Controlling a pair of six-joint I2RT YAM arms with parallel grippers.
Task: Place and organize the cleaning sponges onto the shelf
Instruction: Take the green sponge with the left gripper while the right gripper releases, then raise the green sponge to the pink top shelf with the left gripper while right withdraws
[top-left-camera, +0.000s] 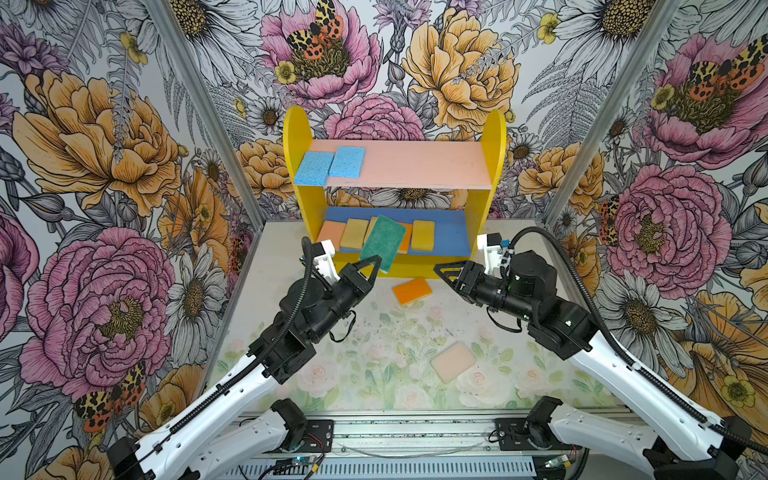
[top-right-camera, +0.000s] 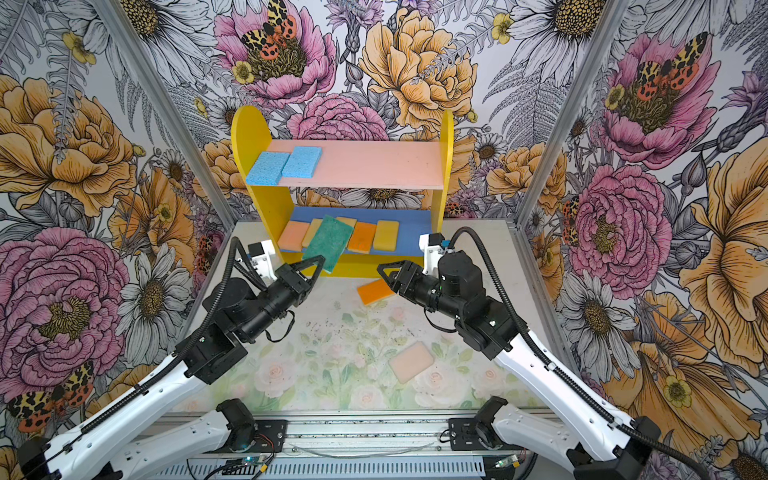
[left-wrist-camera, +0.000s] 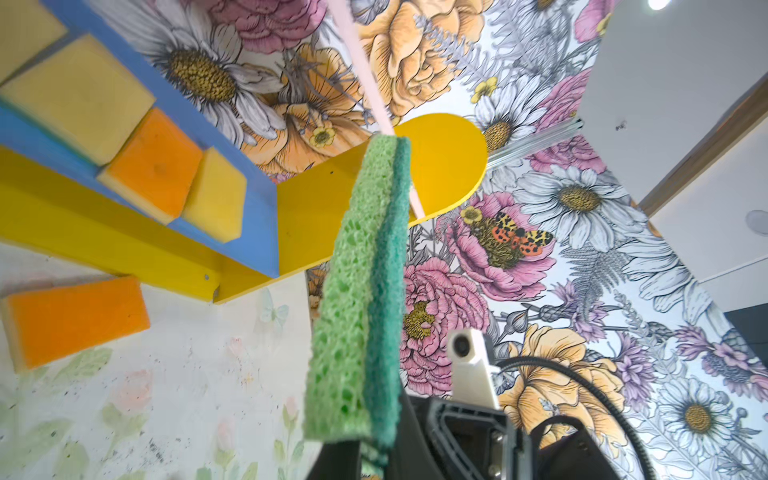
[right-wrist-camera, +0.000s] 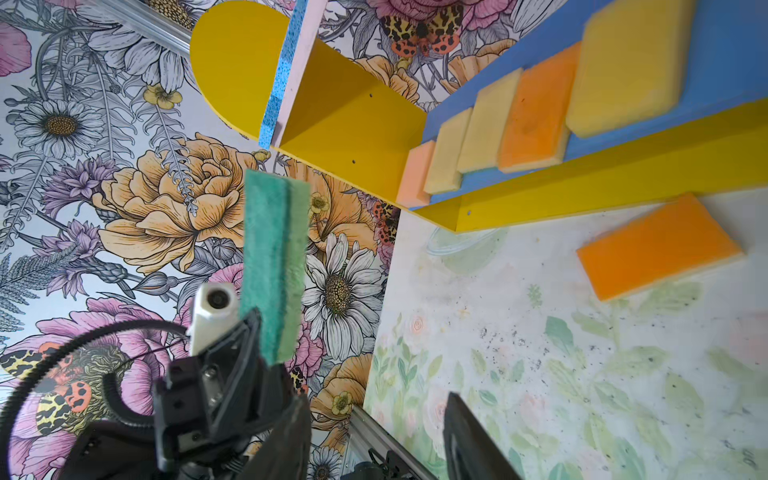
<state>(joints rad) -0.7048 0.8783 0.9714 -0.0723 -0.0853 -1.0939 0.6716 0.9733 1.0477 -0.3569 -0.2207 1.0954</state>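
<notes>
I need to lift my left gripper outward next, onto the pink upper board beside the blue sponges, and let go of the dark green sponge (top-left-camera: 382, 243) there, because that part of the board is bare.
My left gripper (top-left-camera: 371, 266) (left-wrist-camera: 374, 457) is shut on the lower edge of a dark green sponge (top-left-camera: 382, 243) (top-right-camera: 328, 243) (left-wrist-camera: 361, 291), held up in front of the shelf (top-left-camera: 297, 124) (top-right-camera: 249, 124). My right gripper (top-left-camera: 446, 272) (right-wrist-camera: 374, 449) hangs open and empty to the right of it. An orange sponge (top-left-camera: 412, 290) (right-wrist-camera: 656, 253) lies on the table between both grippers. A peach-pink sponge (top-left-camera: 453, 361) (top-right-camera: 411, 361) lies nearer the front. Two blue sponges (top-left-camera: 328, 165) rest on the pink upper board. Peach, yellow and orange sponges (top-left-camera: 354, 234) sit on the blue lower board (top-left-camera: 453, 237).
Flowered walls close in the table (top-left-camera: 374, 332) on three sides, with metal corner posts (top-left-camera: 582, 166). The arm bases stand on a rail (top-left-camera: 415, 432) along the front edge. The right part of the pink upper board (top-left-camera: 436, 166) is bare.
</notes>
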